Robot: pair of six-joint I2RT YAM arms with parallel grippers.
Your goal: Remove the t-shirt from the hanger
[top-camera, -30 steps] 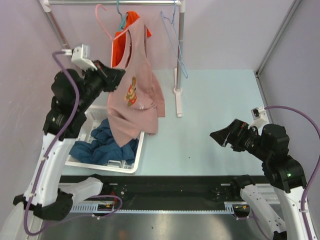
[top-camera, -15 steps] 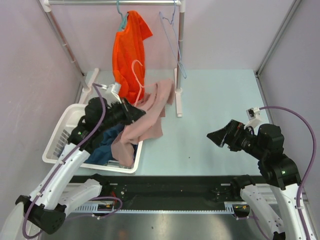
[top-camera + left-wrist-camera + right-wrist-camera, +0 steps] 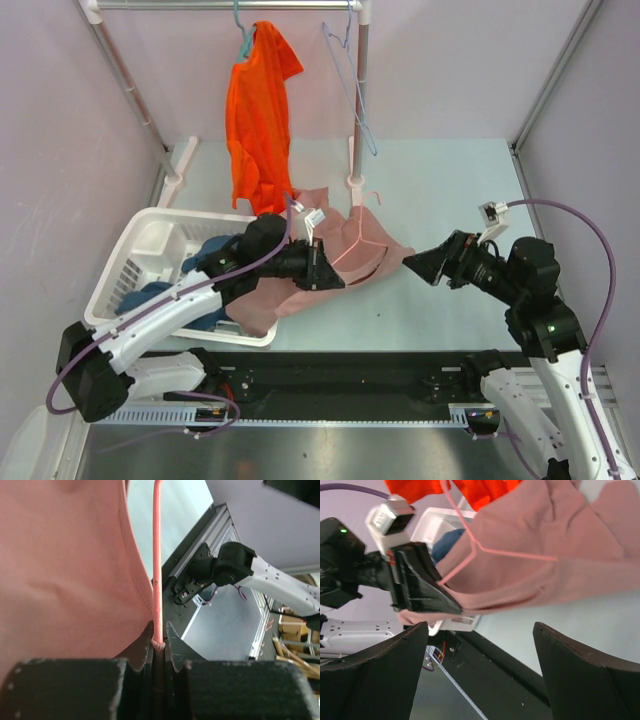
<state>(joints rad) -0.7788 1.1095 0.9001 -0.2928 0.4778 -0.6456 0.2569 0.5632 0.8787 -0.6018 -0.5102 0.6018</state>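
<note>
Next, my right gripper should move across and outward onto the hanger's hook stem (image 3: 462,519), since it lies outward of the gripper's fingers, to their left in the top view.
A pink t-shirt (image 3: 362,250) lies half draped across the table and the basket's corner, still on its thin pink hanger (image 3: 345,232). My left gripper (image 3: 333,281) is shut on that hanger's wire; the left wrist view shows the wire (image 3: 157,555) pinched between the jaws (image 3: 158,641), with the t-shirt (image 3: 65,570) to its left. My right gripper (image 3: 412,263) stands open just right of the shirt's edge, holding nothing. In the right wrist view the t-shirt (image 3: 560,555) and hanger (image 3: 487,550) lie beyond the wide-apart jaws of that gripper (image 3: 480,650).
An orange shirt (image 3: 258,110) hangs from a teal hanger on the rail, with an empty blue hanger (image 3: 350,80) beside it. The rack's post (image 3: 358,110) stands behind the pink shirt. A white laundry basket (image 3: 140,245) with blue clothes (image 3: 212,252) sits at left.
My left arm swung down from the rack to the table's middle, carrying hanger and pink t-shirt. The right gripper moved left toward the shirt and its jaws narrowed slightly.
</note>
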